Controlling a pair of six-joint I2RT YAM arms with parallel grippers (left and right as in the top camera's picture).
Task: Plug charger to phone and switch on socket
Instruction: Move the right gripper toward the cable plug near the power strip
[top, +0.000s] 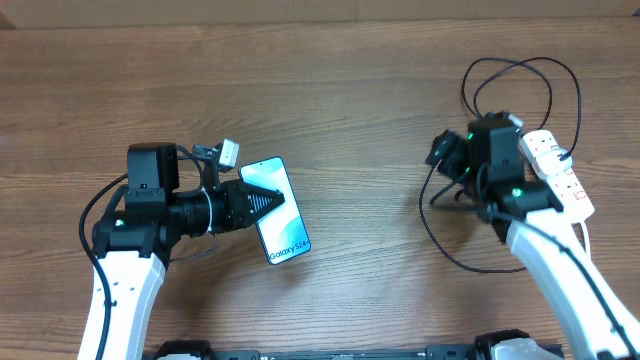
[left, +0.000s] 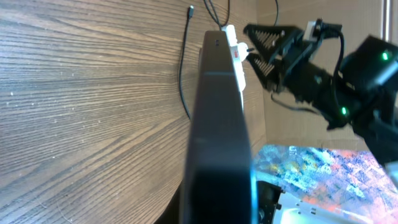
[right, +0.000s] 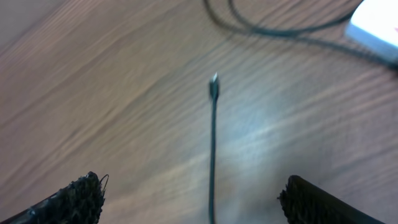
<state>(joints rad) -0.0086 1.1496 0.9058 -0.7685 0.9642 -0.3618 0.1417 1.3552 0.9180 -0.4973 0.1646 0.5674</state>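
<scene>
The open fingers of the robot's right gripper will next go down to the charger's plug below, around the plug's black body (right: 214, 91), and close, so the plug's metal tip stays clear for the phone.
My left gripper (top: 262, 200) is shut on the phone (top: 278, 212), whose light-blue screen reads "Galaxy S24". In the left wrist view the phone (left: 217, 124) shows edge-on and fills the middle, hiding the jaws. The charger's black cable (top: 520, 68) loops at the right of the table. My right gripper (top: 442, 170) is open just above the cable. In the right wrist view the plug tip (right: 214, 84) lies on the wood ahead of the open fingers (right: 205, 199), with the cable running between them. The white socket strip (top: 556, 170) with red switches lies right of the right arm.
The strip (left: 236, 53) and the right gripper (left: 267, 46) show beyond the phone in the left wrist view, with the cable tip (left: 190, 9) on the wood. A corner of the strip (right: 376, 25) shows in the right wrist view. A small white connector (top: 228, 152) sits on the left arm.
</scene>
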